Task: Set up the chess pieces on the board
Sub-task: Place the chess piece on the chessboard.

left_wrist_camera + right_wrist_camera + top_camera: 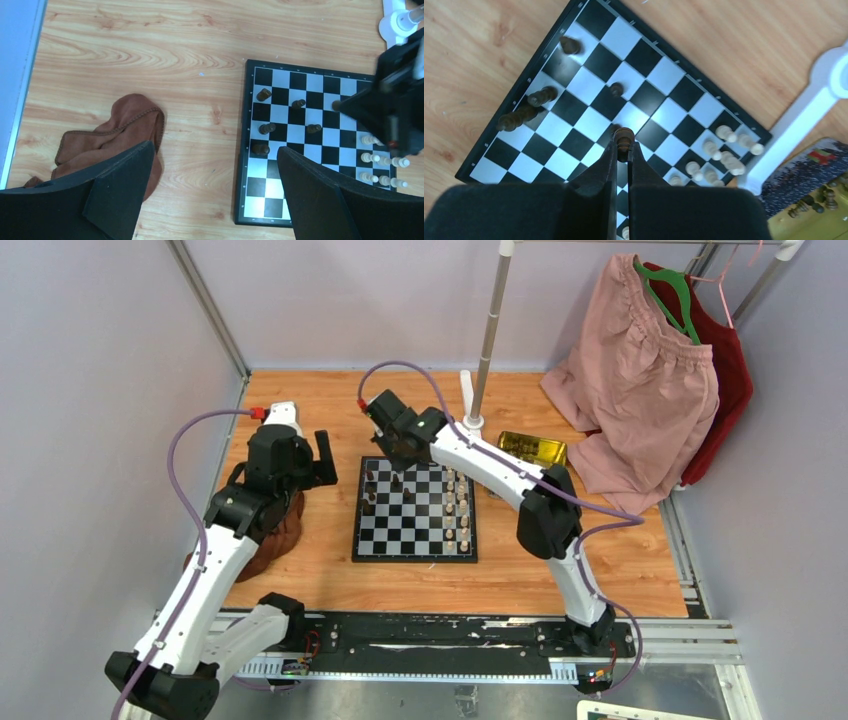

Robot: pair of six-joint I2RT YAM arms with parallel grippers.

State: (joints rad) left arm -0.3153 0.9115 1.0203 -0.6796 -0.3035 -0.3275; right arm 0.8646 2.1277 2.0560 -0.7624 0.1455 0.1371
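Note:
An empty dark square beside the pieces at the board's edge lies below my right gripper if it goes left in the top view, so my right gripper will next go that way, lower and release.
The board [400,536] lies flat mid-table. Several dark pieces [267,128] stand on its left columns and several cream pieces [456,506] along its right side. My right gripper [398,456] hangs over the board's far part, shut on a dark piece [624,136] that pokes out between the fingertips, above the squares [589,145]. Other dark pieces [541,96] and cream pieces [719,150] show around it. My left gripper [215,150] is open and empty, above bare wood left of the board [272,197]; it also shows in the top view [322,460].
A brown cloth pouch [115,135] lies left of the board, under the left arm. A gold tray [533,448] with several dark pieces [809,202] sits behind the board's right corner. A white pole stand [470,405] rises behind the board. Pink and red clothes [640,380] hang at back right.

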